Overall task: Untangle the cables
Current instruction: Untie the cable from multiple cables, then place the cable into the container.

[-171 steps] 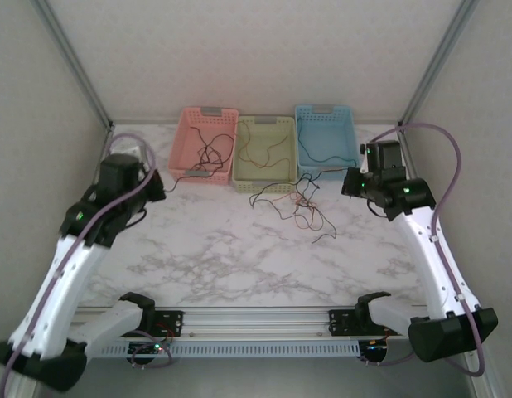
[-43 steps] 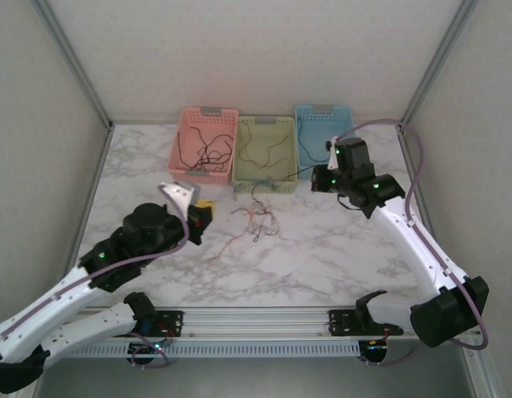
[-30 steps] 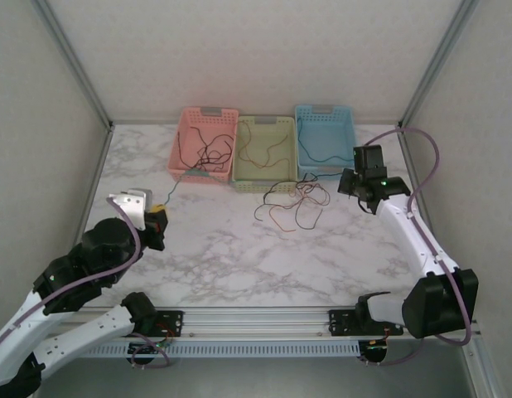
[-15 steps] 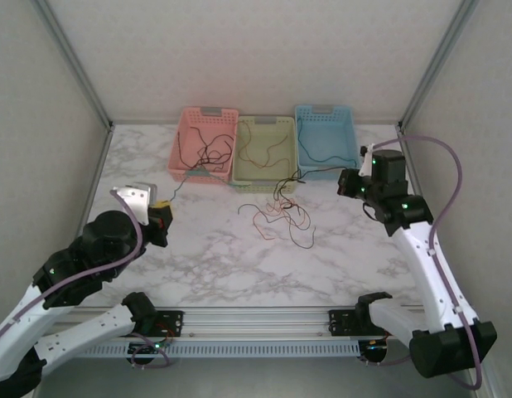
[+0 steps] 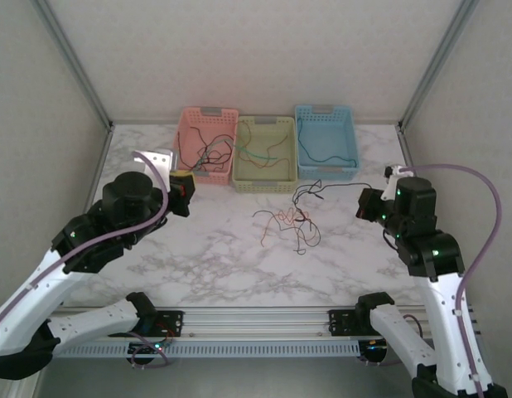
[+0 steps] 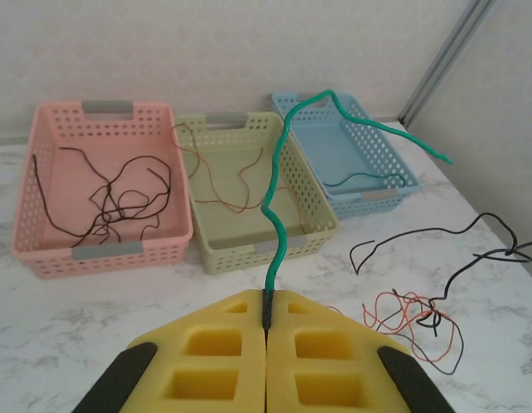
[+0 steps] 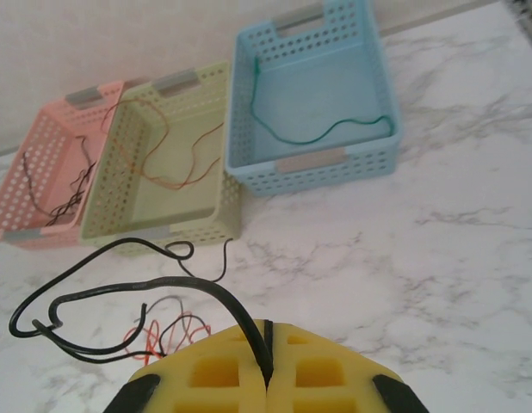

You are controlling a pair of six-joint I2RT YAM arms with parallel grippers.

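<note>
I should swing my left gripper outward across the green basket next and let go over the blue basket (image 5: 324,143) (image 6: 342,153), which is outward of the gripper and has a matching cable in it.
My left gripper (image 5: 182,182) hangs near the pink basket, shut on a teal-green cable (image 5: 256,154) that arcs over the green basket. In the left wrist view the cable (image 6: 281,185) rises from between the closed yellow pads (image 6: 240,353). At the right my right gripper (image 5: 365,204) is shut on a black cable (image 5: 311,191); it curls left from the pads (image 7: 318,370) as a loop (image 7: 120,288). A loose tangle of red-orange and black cables (image 5: 287,222) lies on the table between the grippers.
Three baskets stand along the back: pink (image 5: 208,111) with black cables, green (image 5: 265,122) with red-orange cables, blue (image 5: 324,109) with a teal-green cable (image 7: 318,136). Marble table (image 5: 239,274) lies bare in front of the tangle.
My left gripper has risen toward the pink basket, and the teal-green cable now stretches over the green basket. My right gripper drew back to the right and nearer. The tangle shifted slightly.
</note>
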